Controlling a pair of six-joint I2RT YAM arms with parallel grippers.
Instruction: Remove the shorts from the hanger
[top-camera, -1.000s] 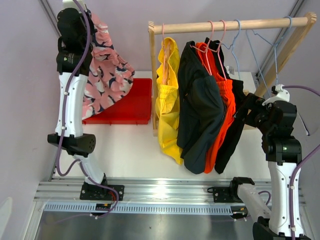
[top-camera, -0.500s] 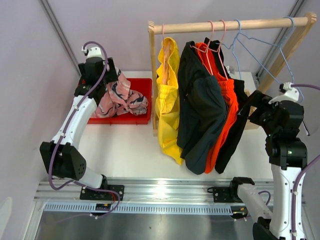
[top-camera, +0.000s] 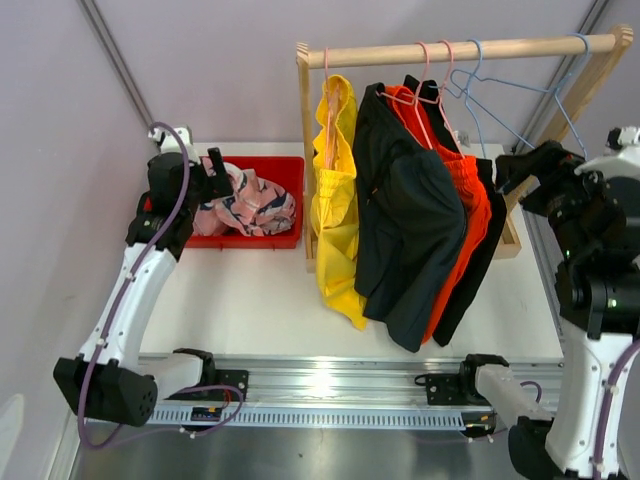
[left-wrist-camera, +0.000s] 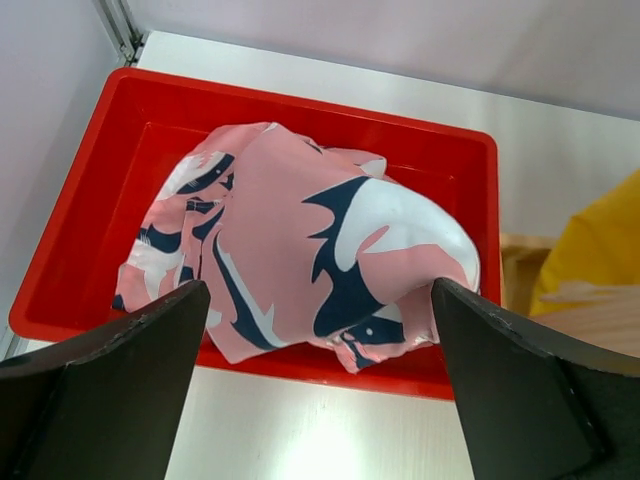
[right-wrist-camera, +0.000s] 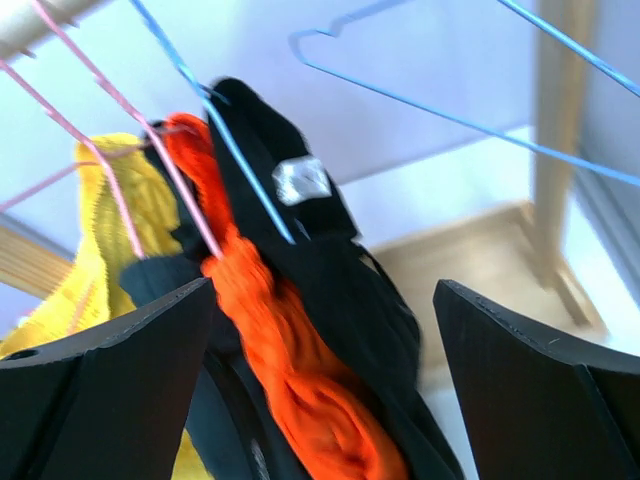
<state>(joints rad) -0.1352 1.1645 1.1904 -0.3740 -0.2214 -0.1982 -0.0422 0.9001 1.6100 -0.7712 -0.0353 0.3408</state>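
I will move my right gripper outward next, onto the blue wire of the hanger that holds the black shorts (top-camera: 482, 250), because they hang nearest its open fingers.
The pink shorts with a navy pattern (top-camera: 248, 203) (left-wrist-camera: 300, 240) lie crumpled in the red tray (top-camera: 285, 175) (left-wrist-camera: 150, 110). My left gripper (top-camera: 213, 176) (left-wrist-camera: 318, 290) hovers open over the tray's near edge, holding nothing. On hangers from the wooden rail (top-camera: 460, 50) hang yellow shorts (top-camera: 335, 200) (right-wrist-camera: 100, 210), dark charcoal shorts (top-camera: 400, 230), orange shorts (top-camera: 465, 195) (right-wrist-camera: 300, 380) and black shorts (top-camera: 482, 250) (right-wrist-camera: 340, 270). My right gripper (top-camera: 522, 168) (right-wrist-camera: 322, 288) is open just right of the black and orange shorts, touching nothing.
An empty blue wire hanger (top-camera: 540, 95) (right-wrist-camera: 430, 110) hangs at the rail's right end. The rack's wooden post (top-camera: 308, 160) stands between tray and yellow shorts; its slanted right leg (top-camera: 565, 110) and base (right-wrist-camera: 480, 260) lie close to my right arm. A pale grey wall (top-camera: 50, 150) runs along the left.
My left arm came down from high up, dropped the pink shorts into the red tray and opened. My right arm rose and moved up toward the rail.
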